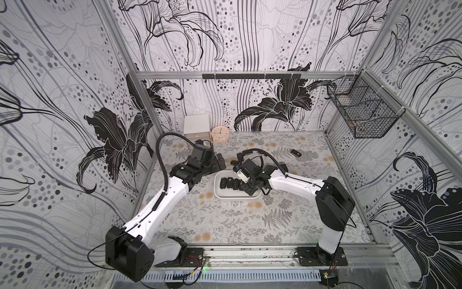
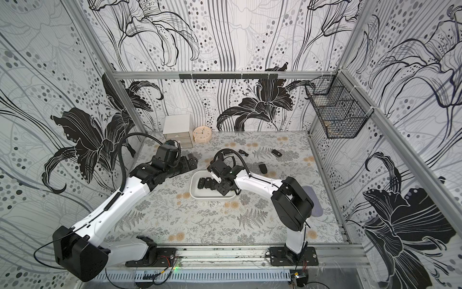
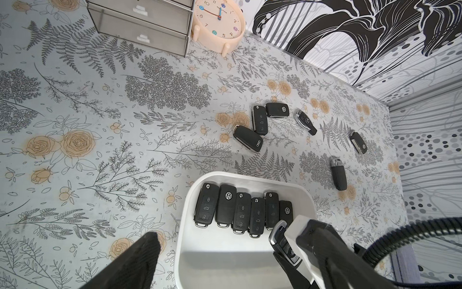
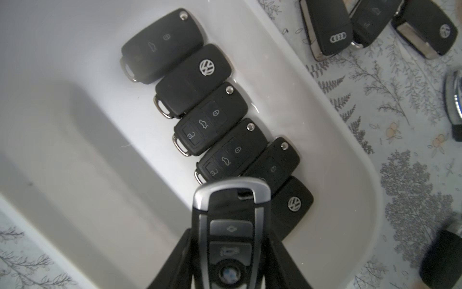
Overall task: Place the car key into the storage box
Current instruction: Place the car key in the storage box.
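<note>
I should next lower the car key (image 4: pixel 231 225) with my right gripper, slightly back and clear of the key fobs, and release it on the bare box bottom below.
The storage box (image 1: pixel 226 197) (image 2: pixel 200 196) is a shallow white tray in mid-table in both top views. Several black key fobs (image 4: pixel 210 122) (image 3: pixel 240 210) lie side by side along its far wall. My right gripper (image 1: pixel 246 186) (image 4: pixel 230 240) hangs over the box's right end, shut on a black and silver car key (image 4: pixel 231 225) (image 3: pixel 278 237). The key's silver end points toward the row of fobs. My left gripper (image 1: pixel 221 162) (image 2: pixel 191 161) stands open and holds nothing, just beyond the box's far left corner.
Several loose key fobs (image 3: pixel 247 137) (image 3: pixel 338 174) lie on the floral mat behind and right of the box. A white drawer cabinet (image 1: pixel 196 127) and a peach clock (image 1: pixel 220 135) stand at the back wall. A black wire basket (image 1: pixel 362 110) hangs on the right wall.
</note>
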Tool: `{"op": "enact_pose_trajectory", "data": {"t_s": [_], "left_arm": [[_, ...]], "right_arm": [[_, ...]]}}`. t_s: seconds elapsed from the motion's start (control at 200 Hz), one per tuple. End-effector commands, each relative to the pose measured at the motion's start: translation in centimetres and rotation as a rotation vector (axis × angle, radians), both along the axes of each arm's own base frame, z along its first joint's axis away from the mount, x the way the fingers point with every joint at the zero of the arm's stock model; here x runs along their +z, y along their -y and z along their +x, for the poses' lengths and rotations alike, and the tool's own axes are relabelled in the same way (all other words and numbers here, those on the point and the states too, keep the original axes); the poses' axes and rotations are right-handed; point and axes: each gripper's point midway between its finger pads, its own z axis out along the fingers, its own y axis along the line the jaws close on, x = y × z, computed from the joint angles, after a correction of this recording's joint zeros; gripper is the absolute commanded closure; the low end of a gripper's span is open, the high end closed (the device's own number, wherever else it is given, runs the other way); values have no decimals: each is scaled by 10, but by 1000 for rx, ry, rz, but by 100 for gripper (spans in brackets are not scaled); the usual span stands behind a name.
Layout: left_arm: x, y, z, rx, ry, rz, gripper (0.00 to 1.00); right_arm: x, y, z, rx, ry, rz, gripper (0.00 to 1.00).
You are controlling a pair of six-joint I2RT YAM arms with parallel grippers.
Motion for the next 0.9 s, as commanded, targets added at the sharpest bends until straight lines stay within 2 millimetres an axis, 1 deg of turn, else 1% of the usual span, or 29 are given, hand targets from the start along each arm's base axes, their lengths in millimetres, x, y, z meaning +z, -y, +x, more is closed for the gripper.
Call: {"op": "enact_pose_trajectory", "data": {"t_s": [0.0, 0.11, 0.25, 0.35, 0.466, 0.546, 0.801, 0.896], "left_arm": [[2, -6, 0, 27, 14, -1, 1], [1, -4, 2, 23, 11, -4, 1], [0, -3, 2, 18, 9, -6, 1], [0, -3, 3, 19, 11, -7, 1], [-2, -3, 3, 18, 6, -4, 1], [-2, -3, 2, 18, 4, -3, 1], [-2, -5, 0, 24, 7, -5, 1], [-3, -5, 1, 23, 6, -4, 1]], "right_arm": [[-6, 0, -12, 57, -21, -2, 63], [-15, 5, -18, 54, -36, -25, 64], [-20, 11, -20, 46, -39, -42, 63], [-22, 11, -22, 46, -48, -42, 60], [-21, 9, -21, 41, -51, -34, 54], [-21, 9, -21, 39, -52, -33, 48], [-17, 8, -20, 26, -48, -26, 46], [-12, 7, -18, 14, -41, -13, 45]]}}
